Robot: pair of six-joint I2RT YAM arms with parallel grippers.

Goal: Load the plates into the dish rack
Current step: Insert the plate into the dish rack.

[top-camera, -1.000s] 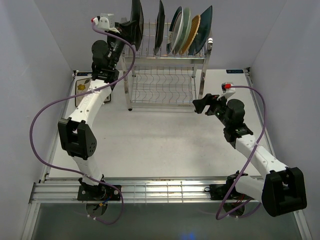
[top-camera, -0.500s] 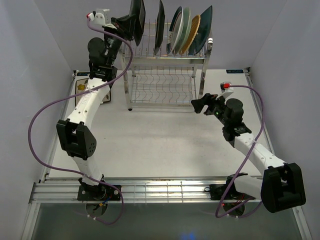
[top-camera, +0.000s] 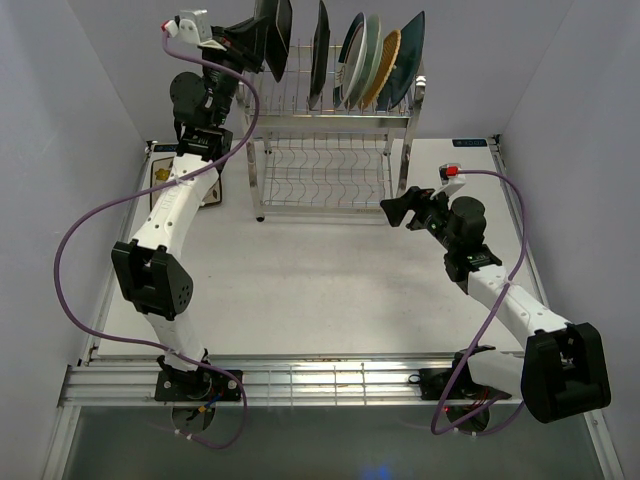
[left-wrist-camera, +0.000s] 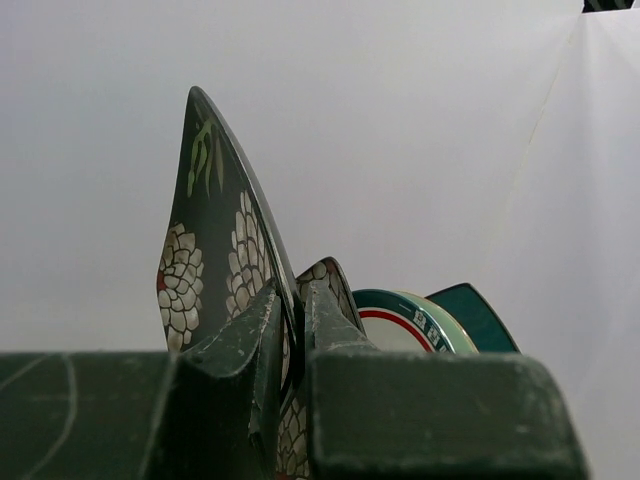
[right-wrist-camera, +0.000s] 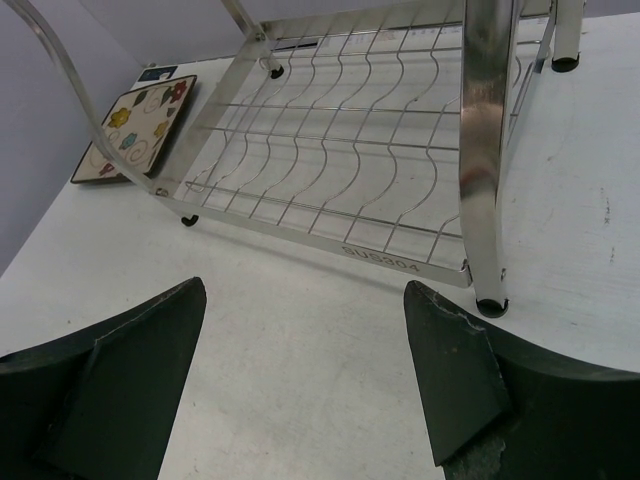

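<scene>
I will next move the dark floral plate [top-camera: 274,35] in my left gripper down, toward the standing dark plate, into the empty end of the dish rack's upper shelf.
The dish rack [top-camera: 330,165] stands at the back of the table. Its upper tier holds several upright plates: a dark one [top-camera: 320,50], a white striped-rim one [top-camera: 355,55], a pale green one [top-camera: 370,60], a woven orange one [top-camera: 387,65] and a teal one [top-camera: 410,50]. My left gripper [top-camera: 250,40] is high at the rack's left end, shut on the rim of a dark floral plate [top-camera: 274,35]. In the left wrist view the left gripper [left-wrist-camera: 290,305] pinches that plate [left-wrist-camera: 215,230] edge-on. My right gripper [top-camera: 400,212] hangs open and empty by the rack's front right post [right-wrist-camera: 485,150].
A cream floral rectangular plate [right-wrist-camera: 135,125] lies flat on the table left of the rack, partly behind the left arm [top-camera: 175,200]. The rack's lower tier [right-wrist-camera: 340,150] carries nothing. Walls close in the table on the left, right and back.
The left gripper has risen a little and shifted left with the dark floral plate still in it. The right gripper has crept slightly left toward the rack.
</scene>
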